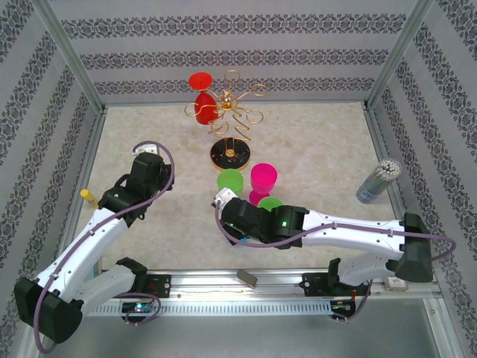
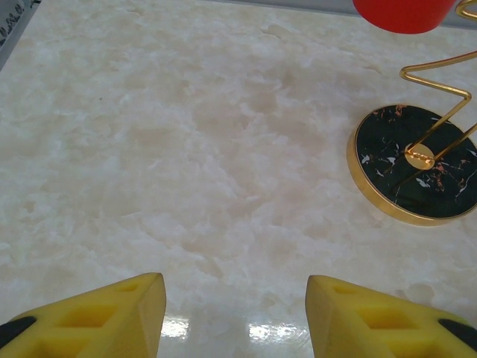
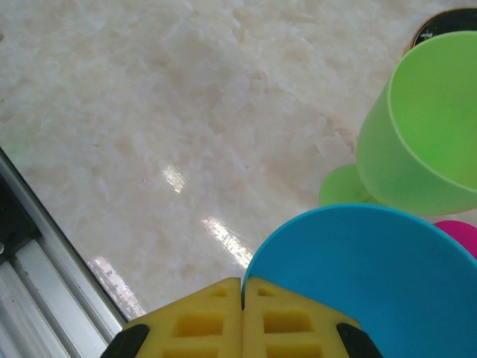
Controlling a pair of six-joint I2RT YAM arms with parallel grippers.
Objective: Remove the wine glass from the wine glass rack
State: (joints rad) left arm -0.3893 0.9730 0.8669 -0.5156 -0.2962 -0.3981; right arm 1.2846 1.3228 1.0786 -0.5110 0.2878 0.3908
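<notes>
My right gripper next needs to go down until the blue glass [image 3: 365, 276] stands on the tabletop near the green glasses, a place below, and release the glass's rim.
The wine glass rack [image 1: 232, 112], a gold wire tree on a round black base [image 1: 229, 155], stands at the back middle of the table. A red wine glass [image 1: 203, 101] hangs upside down on its left arm. In the left wrist view the base [image 2: 417, 164] lies ahead to the right and the red wine glass [image 2: 402, 13] is at the top edge. My left gripper [image 2: 235, 309] is open over bare table, left of the rack and short of it. My right gripper [image 3: 242, 287] is shut on the rim of a blue glass [image 3: 365, 276].
A green glass [image 1: 230, 180], a pink glass [image 1: 263, 177] and another green one [image 1: 270, 203] stand in front of the rack, close to my right wrist. A blue can of sticks [image 1: 378, 180] stands at the right. A small yellow object [image 1: 89, 196] lies at the left edge.
</notes>
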